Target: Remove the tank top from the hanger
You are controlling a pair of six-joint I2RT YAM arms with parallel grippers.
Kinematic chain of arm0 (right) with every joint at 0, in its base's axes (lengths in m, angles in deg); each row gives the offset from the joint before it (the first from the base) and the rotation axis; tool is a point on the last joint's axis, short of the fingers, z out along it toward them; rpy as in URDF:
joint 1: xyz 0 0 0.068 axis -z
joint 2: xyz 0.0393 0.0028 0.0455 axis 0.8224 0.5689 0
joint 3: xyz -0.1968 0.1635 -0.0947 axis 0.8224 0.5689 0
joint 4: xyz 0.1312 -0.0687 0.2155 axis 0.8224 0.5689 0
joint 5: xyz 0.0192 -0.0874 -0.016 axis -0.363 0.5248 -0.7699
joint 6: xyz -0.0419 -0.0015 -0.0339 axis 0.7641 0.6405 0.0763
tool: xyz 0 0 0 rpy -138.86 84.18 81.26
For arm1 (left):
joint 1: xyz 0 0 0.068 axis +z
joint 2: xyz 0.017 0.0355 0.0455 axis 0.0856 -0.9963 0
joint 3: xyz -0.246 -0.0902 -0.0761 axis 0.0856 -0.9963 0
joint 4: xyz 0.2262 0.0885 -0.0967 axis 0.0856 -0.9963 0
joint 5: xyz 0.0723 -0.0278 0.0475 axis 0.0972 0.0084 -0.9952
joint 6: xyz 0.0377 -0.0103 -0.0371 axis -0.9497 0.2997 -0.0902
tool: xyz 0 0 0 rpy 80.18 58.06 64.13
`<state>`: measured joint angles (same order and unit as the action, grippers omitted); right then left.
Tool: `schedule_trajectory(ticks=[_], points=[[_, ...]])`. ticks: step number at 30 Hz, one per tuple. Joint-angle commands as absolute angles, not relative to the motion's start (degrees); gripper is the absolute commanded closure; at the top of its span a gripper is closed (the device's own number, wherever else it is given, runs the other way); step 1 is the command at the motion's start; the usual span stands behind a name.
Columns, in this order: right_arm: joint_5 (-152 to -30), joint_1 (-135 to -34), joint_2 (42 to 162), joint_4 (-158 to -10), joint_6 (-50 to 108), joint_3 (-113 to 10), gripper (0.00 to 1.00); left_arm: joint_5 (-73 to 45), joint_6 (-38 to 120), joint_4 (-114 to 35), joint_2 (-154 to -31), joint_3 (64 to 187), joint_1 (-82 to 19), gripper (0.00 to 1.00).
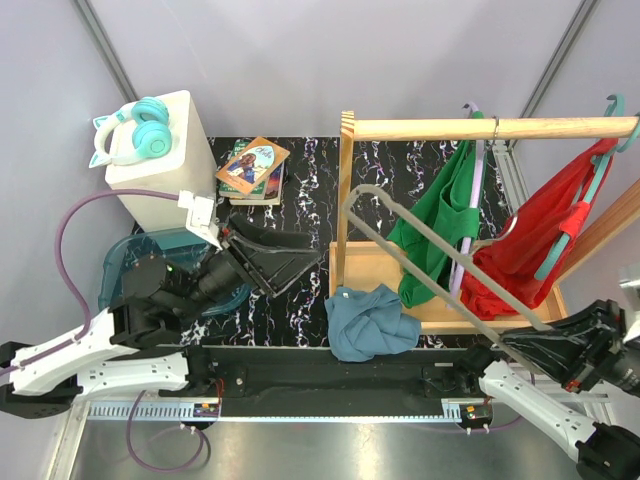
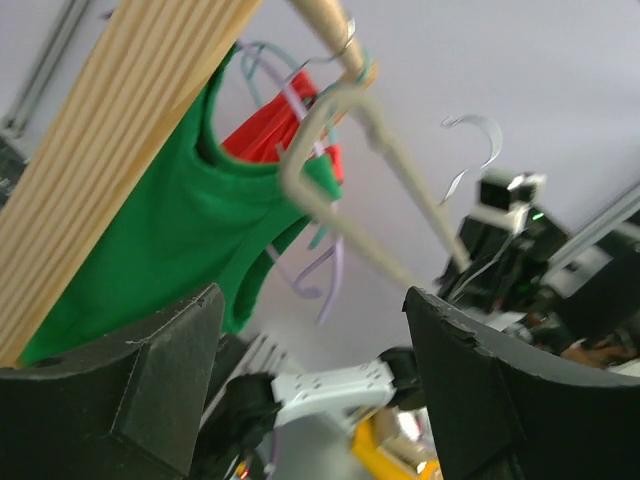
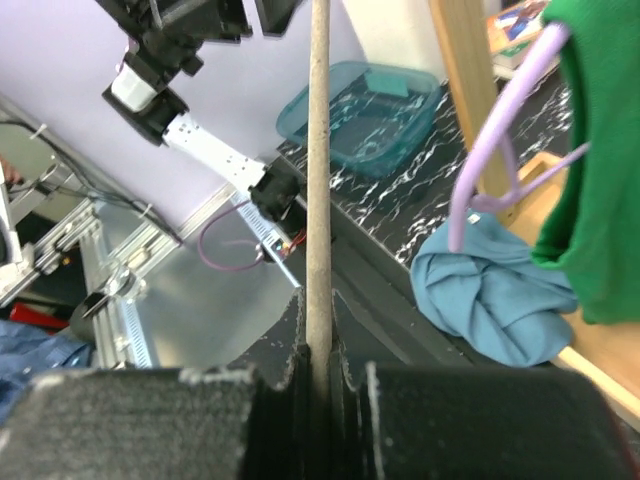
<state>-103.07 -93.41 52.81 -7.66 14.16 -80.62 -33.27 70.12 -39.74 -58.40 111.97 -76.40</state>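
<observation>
The blue tank top is already off, so the robot's right gripper needs to carry the bare hanger point(image 1: 430, 245) outward onto the rack's bar point(image 1: 430, 129) beside the green top and release it there.
A blue tank top point(image 1: 370, 320) lies crumpled on the table in front of the wooden rack; it also shows in the right wrist view point(image 3: 490, 290). A bare grey-beige hanger point(image 1: 430, 245) slants from the rack's left post down to my right gripper point(image 1: 520, 343), which is shut on its bar point(image 3: 318, 150). The hanger also shows in the left wrist view point(image 2: 380, 150). My left gripper point(image 1: 300, 265) is open and empty, left of the rack, its jaws wide apart point(image 2: 315, 300).
A green top point(image 1: 440, 230) on a purple hanger and a red top point(image 1: 540, 240) on a teal hanger hang from the wooden rail point(image 1: 480, 128). A white box with teal headphones point(image 1: 140, 135), a small stack of books and a teal container point(image 1: 160, 265) stand at left.
</observation>
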Motion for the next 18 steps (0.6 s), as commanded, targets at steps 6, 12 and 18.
schedule_trajectory(ticks=[6,12,18], points=[[-90.71,-93.47,63.02,4.12,19.97,-92.83,1.0,-34.73,66.96,-51.93,-58.06,111.87,-76.19,0.2],[-87.36,-93.56,69.18,4.03,20.67,-95.03,1.0,-34.2,67.05,-52.81,-59.47,111.17,-76.19,0.2],[-88.4,-93.56,70.77,4.03,20.76,-93.72,1.0,-32.79,66.87,-52.99,-60.26,110.64,-76.19,0.2]])
